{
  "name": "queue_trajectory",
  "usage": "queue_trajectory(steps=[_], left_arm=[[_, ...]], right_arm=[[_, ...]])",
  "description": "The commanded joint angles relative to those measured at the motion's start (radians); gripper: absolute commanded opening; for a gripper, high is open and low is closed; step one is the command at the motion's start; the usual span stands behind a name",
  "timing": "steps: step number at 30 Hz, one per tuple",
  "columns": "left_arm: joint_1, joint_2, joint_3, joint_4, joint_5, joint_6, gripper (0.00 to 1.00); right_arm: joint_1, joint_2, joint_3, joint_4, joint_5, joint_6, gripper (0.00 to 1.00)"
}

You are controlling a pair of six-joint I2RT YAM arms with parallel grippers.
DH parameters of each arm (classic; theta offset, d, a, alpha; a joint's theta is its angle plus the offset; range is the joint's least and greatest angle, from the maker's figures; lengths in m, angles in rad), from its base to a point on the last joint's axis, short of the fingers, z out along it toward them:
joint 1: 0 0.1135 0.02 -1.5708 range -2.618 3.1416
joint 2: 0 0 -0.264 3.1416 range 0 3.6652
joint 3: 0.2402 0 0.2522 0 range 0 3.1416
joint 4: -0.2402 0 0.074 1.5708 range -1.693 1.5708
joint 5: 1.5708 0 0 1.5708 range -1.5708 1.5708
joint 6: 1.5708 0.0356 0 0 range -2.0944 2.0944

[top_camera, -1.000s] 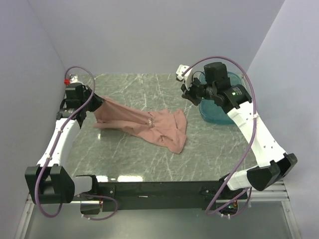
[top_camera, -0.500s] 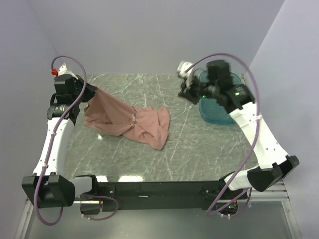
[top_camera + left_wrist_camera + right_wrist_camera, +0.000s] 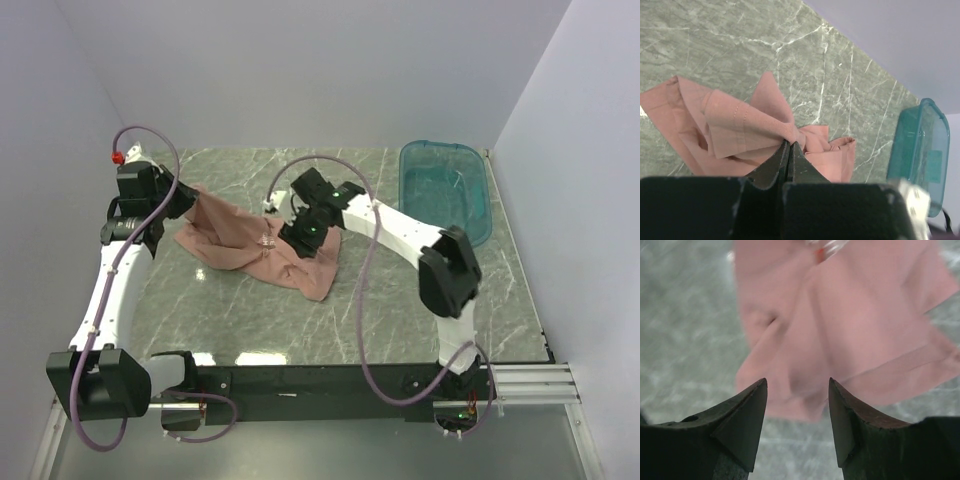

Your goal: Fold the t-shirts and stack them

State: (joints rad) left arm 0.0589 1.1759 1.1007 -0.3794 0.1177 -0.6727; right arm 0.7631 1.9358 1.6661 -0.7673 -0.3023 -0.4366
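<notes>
I will next lower my right gripper onto the raised fold at the t-shirt's loose end, just below the open fingers, because that cloth shows between them.
A salmon-pink t-shirt (image 3: 240, 245) lies crumpled on the marble table, left of centre, its small chest print (image 3: 265, 243) facing up. My left gripper (image 3: 186, 200) is shut on a bunched fold at the shirt's left end and lifts it slightly. In the left wrist view the left gripper (image 3: 789, 144) pinches that fold, and the t-shirt (image 3: 735, 120) spreads away beyond it. My right gripper (image 3: 293, 226) hovers over the shirt's far right edge. It is open (image 3: 797, 382) with nothing between its fingers; the blurred t-shirt (image 3: 850, 325) lies just ahead of them.
A translucent teal tub (image 3: 445, 190) stands at the back right corner; it shows as the tub (image 3: 920, 150) in the left wrist view too. Grey walls close in the table at the back and both sides.
The right arm swung left from above the tub to over the shirt, and its jaws opened. The left gripper kept its hold and drew the shirt leftward.
</notes>
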Motion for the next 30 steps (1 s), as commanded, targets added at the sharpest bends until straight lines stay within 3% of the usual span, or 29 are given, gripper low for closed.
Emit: queue_trajectory(steps=[1, 5, 15, 17, 21, 25, 30], left_arm=[[0.005, -0.038, -0.019, 0.04, 0.003, 0.024, 0.0], [0.007, -0.041, -0.042, 0.051, 0.008, 0.024, 0.0], [0.012, -0.019, -0.07, 0.083, 0.01, 0.021, 0.0], [0.013, -0.012, -0.071, 0.088, 0.011, 0.019, 0.0], [0.019, 0.01, -0.068, 0.091, 0.003, 0.025, 0.0], [0.032, 0.034, -0.067, 0.094, 0.005, 0.03, 0.0], [0.042, 0.056, -0.078, 0.102, 0.013, 0.028, 0.02]], right_arm=[[-0.005, 0.103, 0.165, 0.022, 0.087, 0.076, 0.59], [-0.007, 0.196, 0.233, -0.016, 0.062, 0.084, 0.59], [-0.001, 0.242, 0.192, -0.027, 0.015, 0.078, 0.52], [-0.004, 0.267, 0.211, -0.033, 0.045, 0.076, 0.47], [-0.018, 0.29, 0.282, -0.089, 0.026, 0.064, 0.03], [-0.037, 0.204, 0.271, -0.099, -0.004, 0.041, 0.0], [-0.146, 0.013, 0.241, -0.105, -0.13, 0.042, 0.0]])
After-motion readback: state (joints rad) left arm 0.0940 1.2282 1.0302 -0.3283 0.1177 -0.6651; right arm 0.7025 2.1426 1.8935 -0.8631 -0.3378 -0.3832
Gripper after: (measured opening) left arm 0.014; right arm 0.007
